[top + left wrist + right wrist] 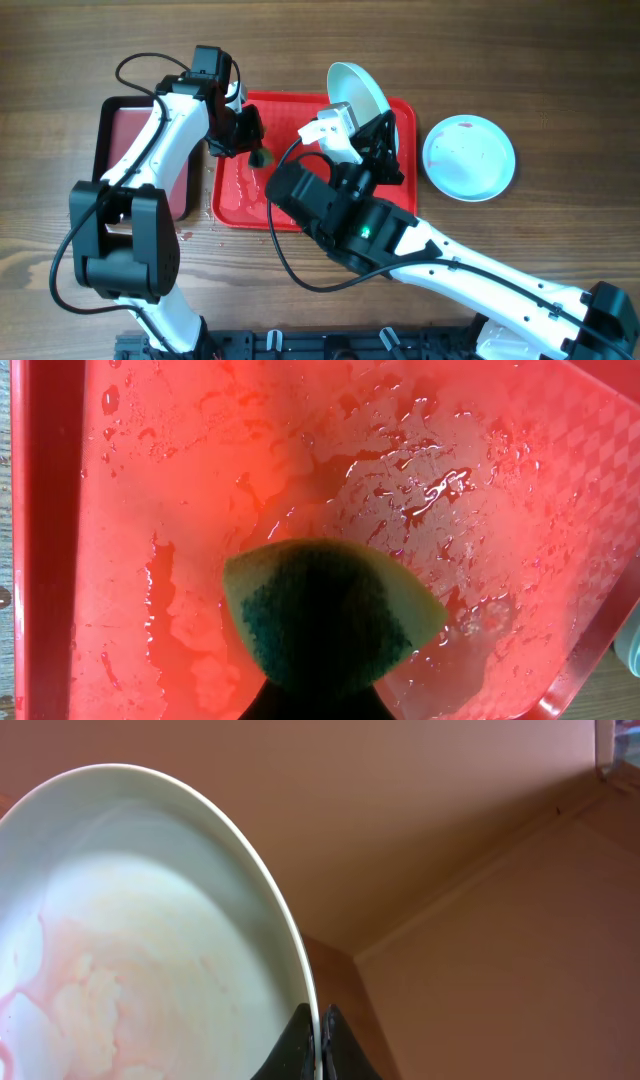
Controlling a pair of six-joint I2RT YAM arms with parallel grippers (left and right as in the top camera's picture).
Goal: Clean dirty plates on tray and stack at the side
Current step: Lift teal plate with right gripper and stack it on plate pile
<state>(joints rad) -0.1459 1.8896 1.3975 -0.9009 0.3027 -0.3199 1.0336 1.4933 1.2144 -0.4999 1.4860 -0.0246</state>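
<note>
The light blue plate lies flat beside the tray, so I should swing my right gripper toward it, leveling and lowering the tilted plate to let it go on top.
The red tray lies in the middle of the table, wet and streaked with reddish liquid. It fills the left wrist view. My left gripper is shut on a yellow and dark green sponge, held just over the tray's left part. My right gripper is shut on the rim of a white plate and holds it tilted on edge above the tray's far right side. Pink smears show inside that plate, with the jaws pinching its rim. A light blue plate lies flat on the table right of the tray. A third plate is out of view.
A smaller black-rimmed tray with a maroon inside sits left of the red tray, under my left arm. Drops of liquid lie on the wood by the red tray's front left corner. My right arm crosses the table's front right.
</note>
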